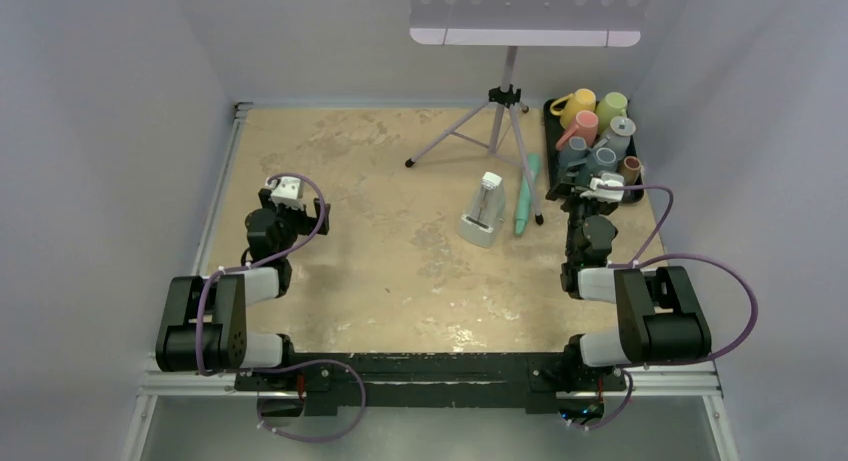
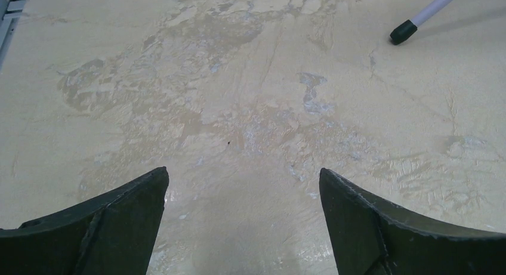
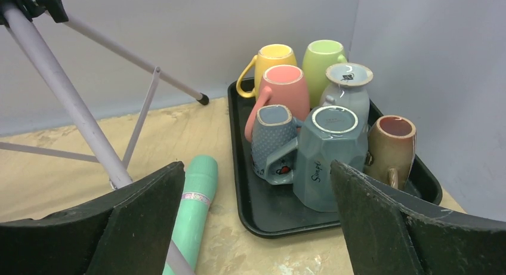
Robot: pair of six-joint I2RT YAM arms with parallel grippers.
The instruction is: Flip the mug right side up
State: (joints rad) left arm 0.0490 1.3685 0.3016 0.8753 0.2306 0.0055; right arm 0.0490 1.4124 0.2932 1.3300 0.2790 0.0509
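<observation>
The brown mug's handle faces me, farther out than my right gripper and to its right in the top view. I will move my right gripper over, tilt it down and lower it around the handle.
Several mugs stand upside down on a black tray (image 3: 268,218) at the back right (image 1: 548,116): yellow (image 3: 274,63), green (image 3: 322,60), pink (image 3: 283,90), a blue dotted one (image 3: 271,141), a faceted grey-blue one (image 3: 325,155), a flared grey one (image 3: 348,87) and a brown one (image 3: 391,144). My right gripper (image 3: 256,164) is open and empty, just in front of the tray's near edge (image 1: 590,189). My left gripper (image 2: 243,173) is open and empty over bare table at the left (image 1: 287,196), far from the mugs.
A tripod (image 1: 505,106) stands at the back centre; one leg (image 3: 65,102) passes left of my right gripper, and a foot (image 2: 403,31) shows in the left wrist view. A mint green tube (image 3: 194,209) lies beside the tray. A white device (image 1: 484,211) stands mid-table.
</observation>
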